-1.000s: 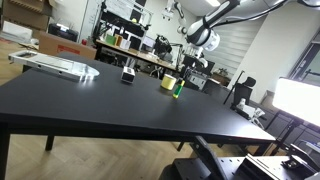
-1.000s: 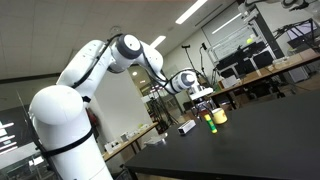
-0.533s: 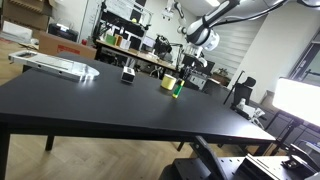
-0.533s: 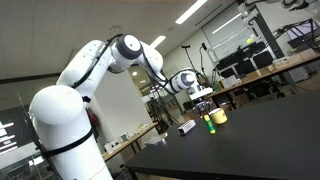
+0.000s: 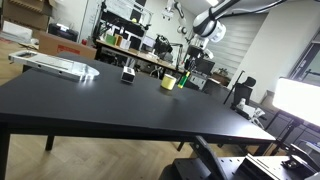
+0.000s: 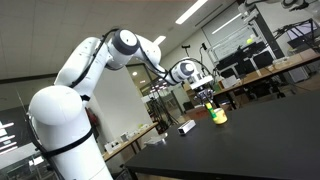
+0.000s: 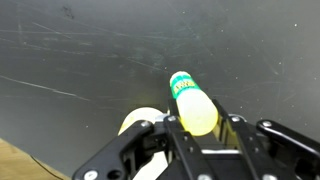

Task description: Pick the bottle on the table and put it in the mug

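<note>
The bottle (image 5: 185, 74) hangs beside the mug, so I should next raise my gripper and move it left in the wrist view over the pale-yellow mug's opening (image 5: 168, 77). Then I should lower the bottle and let it go.
The wrist view shows the slim green bottle (image 7: 192, 104), pale body and green-labelled end, clamped between my gripper's (image 7: 200, 132) two black fingers and held above the black table. The pale-yellow mug (image 7: 138, 122) shows just left of it, below and partly behind the left finger. In both exterior views the gripper (image 5: 189, 64) (image 6: 206, 94) hangs above the table's far part, shut on the bottle (image 6: 210, 101), with the mug (image 5: 169, 82) (image 6: 218, 115) standing close beside and beneath it. In an exterior view the bottle (image 5: 185, 74) is small and dim.
A black-and-white boxy object (image 5: 128, 74) (image 6: 187, 127) stands on the black table (image 5: 110, 105) near the mug. A flat white tray-like thing (image 5: 55, 65) lies at one far corner. Cluttered benches and shelves fill the room behind.
The jaws have shut on the bottle, and the arm has lifted it off the table to hang beside and above the mug.
</note>
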`<state>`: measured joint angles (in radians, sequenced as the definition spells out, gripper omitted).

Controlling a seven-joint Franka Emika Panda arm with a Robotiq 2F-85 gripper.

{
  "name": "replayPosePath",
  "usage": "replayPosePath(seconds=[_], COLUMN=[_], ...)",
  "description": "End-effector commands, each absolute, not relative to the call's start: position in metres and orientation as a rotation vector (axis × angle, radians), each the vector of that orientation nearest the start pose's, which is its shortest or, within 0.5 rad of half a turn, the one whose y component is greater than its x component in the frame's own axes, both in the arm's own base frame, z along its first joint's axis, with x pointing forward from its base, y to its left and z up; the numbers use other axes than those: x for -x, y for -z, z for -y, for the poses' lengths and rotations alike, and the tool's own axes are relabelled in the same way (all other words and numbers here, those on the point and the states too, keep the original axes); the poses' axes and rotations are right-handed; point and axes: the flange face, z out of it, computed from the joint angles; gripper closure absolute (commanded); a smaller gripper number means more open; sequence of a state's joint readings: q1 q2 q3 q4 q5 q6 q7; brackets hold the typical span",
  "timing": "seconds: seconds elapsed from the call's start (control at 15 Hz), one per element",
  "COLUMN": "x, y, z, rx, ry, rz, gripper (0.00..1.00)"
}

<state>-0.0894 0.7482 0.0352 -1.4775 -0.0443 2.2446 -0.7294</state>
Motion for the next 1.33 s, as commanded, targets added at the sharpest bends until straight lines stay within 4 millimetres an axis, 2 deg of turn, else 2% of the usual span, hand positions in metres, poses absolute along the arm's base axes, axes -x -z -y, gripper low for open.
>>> replayPosePath(seconds=[0.0, 0.2, 0.33, 0.47, 0.8, 1.07, 1.27], x=[-0.732, -0.745, -0.754, -0.763, -0.781, -0.79, -0.793], y=[-0.296, -0.329, -0.336, -0.333, -0.311, -0.282, -0.258], z=[0.062, 0.072, 0.07, 0.063, 0.041, 0.027, 0.024], rx=[3.032, 3.064, 3.075, 3.078, 3.06, 3.033, 3.011], ry=[0.099, 0.229, 0.256, 0.261, 0.262, 0.276, 0.252], rz=[0.979, 0.941, 0.947, 0.971, 1.04, 1.07, 1.059], gripper=[0.91, 0.91, 0.91, 0.91, 0.91, 0.91, 0.91])
